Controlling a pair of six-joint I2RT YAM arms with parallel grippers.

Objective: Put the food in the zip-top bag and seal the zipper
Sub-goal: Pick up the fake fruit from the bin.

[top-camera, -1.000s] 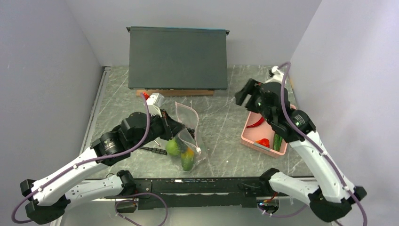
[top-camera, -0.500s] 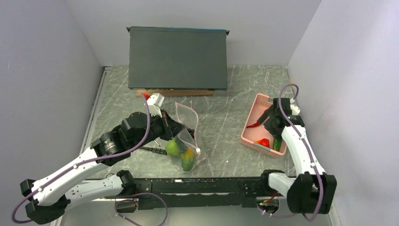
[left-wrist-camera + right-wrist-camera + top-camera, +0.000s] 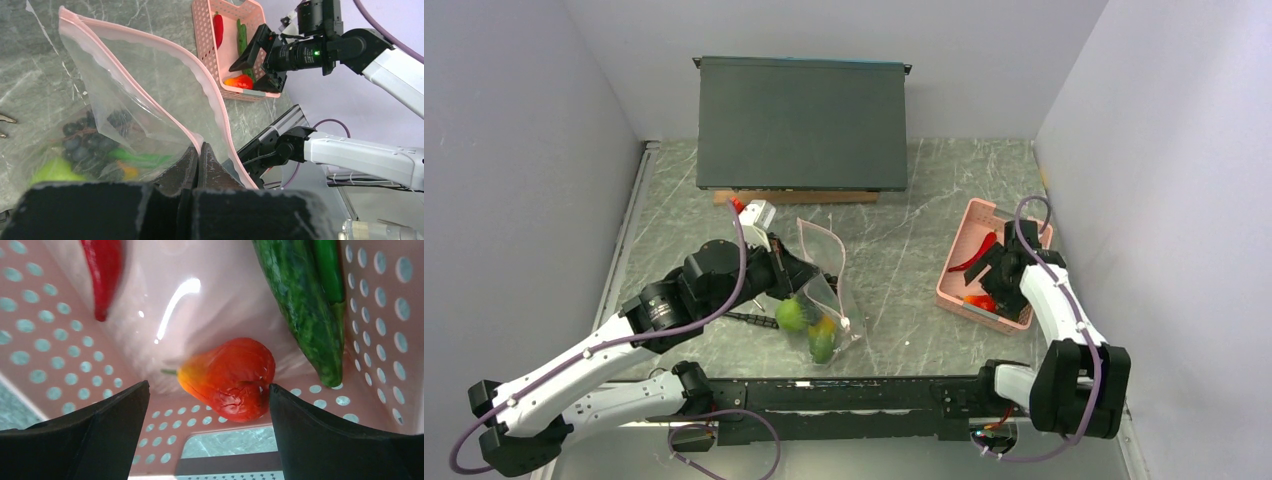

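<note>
I will lower my right gripper next, with its open fingers around the fruit's rounded body (image 3: 982,302) (image 3: 230,381), and close from both ends, since the orange-red fruit is just below, between them.
The clear zip-top bag (image 3: 826,272) stands open on the table; it also shows in the left wrist view (image 3: 140,100). Its pink zipper (image 3: 199,75) is parted. My left gripper (image 3: 199,150) is shut on the near zipper edge, seen from above (image 3: 809,280). Inside lie lime-green fruit (image 3: 791,314), an orange-yellow piece (image 3: 828,323) and dark grapes (image 3: 85,140). My right gripper (image 3: 208,386) is open inside the pink basket (image 3: 50,340), its fingers either side of an orange-red fruit (image 3: 232,377). A red chili (image 3: 102,270) and a dark green cucumber (image 3: 300,305) lie beside it.
The pink basket (image 3: 974,212) sits at the right, close to the side wall. A large dark grey box (image 3: 802,122) stands at the back. A black-handled tool (image 3: 749,318) lies left of the bag, under my left arm.
My right arm has swung down from high over the table into the basket, and its open jaws now straddle the orange-red fruit. The left arm and bag have not moved.
</note>
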